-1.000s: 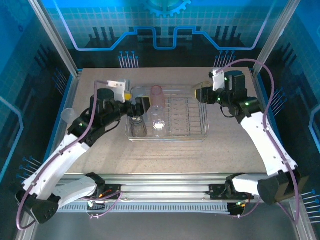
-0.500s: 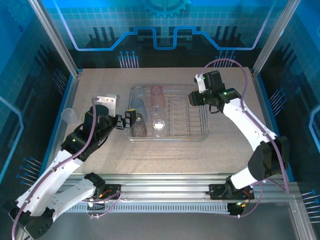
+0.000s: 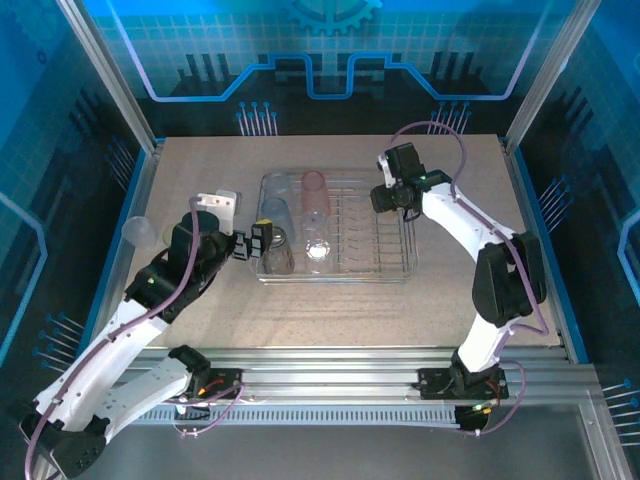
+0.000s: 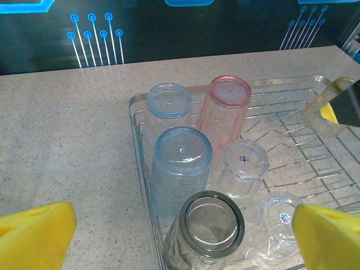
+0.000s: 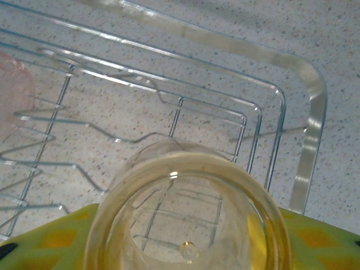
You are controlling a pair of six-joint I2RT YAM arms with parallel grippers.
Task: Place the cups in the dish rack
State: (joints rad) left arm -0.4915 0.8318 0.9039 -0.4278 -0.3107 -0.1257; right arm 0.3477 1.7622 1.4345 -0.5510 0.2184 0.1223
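The bare wires by the rack's far corner are below the right gripper, so the right gripper needs to lower the amber cup onto them and then let go of it.
The silver wire dish rack [image 3: 340, 278] sits mid-table and holds several cups: pale blue [image 4: 169, 101], pink [image 4: 224, 107], a blue one [image 4: 181, 169], smoky grey [image 4: 209, 225] and clear ones [image 4: 243, 166]. My left gripper [image 3: 256, 241] hovers open at the rack's left edge, its yellow fingertips [image 4: 36, 233] spread wide above the grey cup, holding nothing. My right gripper [image 3: 388, 196] is over the rack's far right corner, shut on an amber cup [image 5: 185, 214] with its base toward the camera. That amber cup [image 4: 326, 112] also shows in the left wrist view.
One loose pale cup [image 3: 137, 232] stands on the table at the far left, near the frame post. The rack's right half has bare divider prongs [image 3: 370, 235]. Its rim [image 5: 309, 112] curves just beyond the held cup.
The right arm has swung left from beside the rack to over its far right corner, carrying the amber cup. The left arm drew back from the rack, gripper still open.
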